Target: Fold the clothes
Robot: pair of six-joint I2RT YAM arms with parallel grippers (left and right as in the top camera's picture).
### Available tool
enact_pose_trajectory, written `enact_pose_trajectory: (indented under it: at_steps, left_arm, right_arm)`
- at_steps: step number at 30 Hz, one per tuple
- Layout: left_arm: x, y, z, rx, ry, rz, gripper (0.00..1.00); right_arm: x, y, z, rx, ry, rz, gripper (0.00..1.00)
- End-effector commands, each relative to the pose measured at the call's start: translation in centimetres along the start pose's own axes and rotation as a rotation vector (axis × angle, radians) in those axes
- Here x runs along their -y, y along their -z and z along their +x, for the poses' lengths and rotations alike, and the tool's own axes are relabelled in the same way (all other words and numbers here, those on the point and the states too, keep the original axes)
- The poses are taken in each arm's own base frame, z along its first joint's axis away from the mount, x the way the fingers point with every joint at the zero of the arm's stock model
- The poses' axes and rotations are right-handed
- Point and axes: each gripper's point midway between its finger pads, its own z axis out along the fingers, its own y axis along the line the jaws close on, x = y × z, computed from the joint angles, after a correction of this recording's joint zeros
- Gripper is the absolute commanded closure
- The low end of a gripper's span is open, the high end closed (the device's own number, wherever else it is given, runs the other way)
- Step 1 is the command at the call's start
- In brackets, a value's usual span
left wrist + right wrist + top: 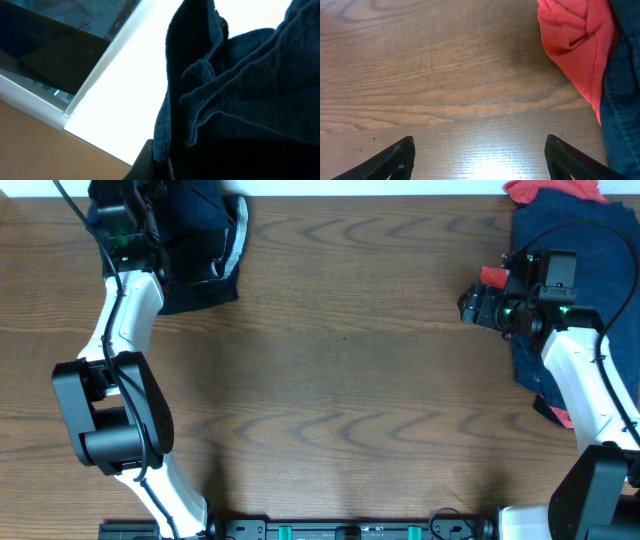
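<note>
My left gripper should cross the bunched garment toward its grey band (239, 238), then open.
A dark navy garment (195, 255) with a grey band (239, 238) lies bunched at the table's far left corner. My left gripper (125, 215) is at its left edge. In the left wrist view the left gripper (162, 162) is shut on a fold of the navy fabric (240, 85). A pile of navy clothes (590, 270) lies at the far right, with red-orange pieces (555, 190) sticking out from under it. My right gripper (468, 307) is open and empty over bare wood at the pile's left edge. In the right wrist view its open fingers (480, 152) are near a red piece (575, 45) and navy cloth (622, 100).
The wooden table (340, 380) spans the view. Its white far edge (115, 90) runs right behind the left garment. Both arm bases stand at the front edge.
</note>
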Motion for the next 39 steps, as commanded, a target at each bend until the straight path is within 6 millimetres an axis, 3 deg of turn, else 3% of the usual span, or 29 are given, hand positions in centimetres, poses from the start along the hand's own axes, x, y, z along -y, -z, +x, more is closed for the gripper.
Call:
enact_pose_trajectory:
  at_steps: [1,7,14,19,24,26,31,35,39]
  left_arm:
    - [-1.6,-0.1,-1.9,0.059,0.017,-0.040,0.94]
    - [-0.1,-0.6,-0.5,0.021,0.008,-0.003,0.94]
    - [4.8,-0.3,4.3,-0.155,-0.037,0.177,0.94]
    - [7.6,0.9,6.4,-0.249,-0.064,0.292,0.93]
    - [12.0,3.1,6.6,-0.318,-0.077,0.431,0.66]
    - [14.2,4.2,5.9,-0.347,-0.014,0.475,0.52]
    - [18.4,6.8,4.3,-0.375,0.013,0.589,0.26]
    - [19.3,7.3,3.0,-0.348,0.006,0.602,0.15]
    - [18.4,7.0,0.7,-0.292,0.036,0.568,0.08]
  right_arm:
    - [0.0,0.0,-0.3,0.009,0.000,-0.002,0.19]
    - [-0.1,0.0,-0.4,0.012,0.001,-0.003,0.20]
    - [0.0,0.0,-0.2,0.005,0.000,-0.002,0.19]
    - [0.0,0.0,-0.3,0.010,0.000,-0.003,0.19]
    - [0.0,0.0,-0.3,0.009,0.000,-0.002,0.19]
    - [0.0,0.0,-0.3,0.009,0.001,-0.002,0.19]
    - [0.0,0.0,-0.3,0.006,0.000,-0.002,0.19]
    - [0.0,0.0,-0.2,0.006,0.000,-0.002,0.19]
    - [0.0,0.0,-0.2,0.005,0.000,-0.001,0.18]
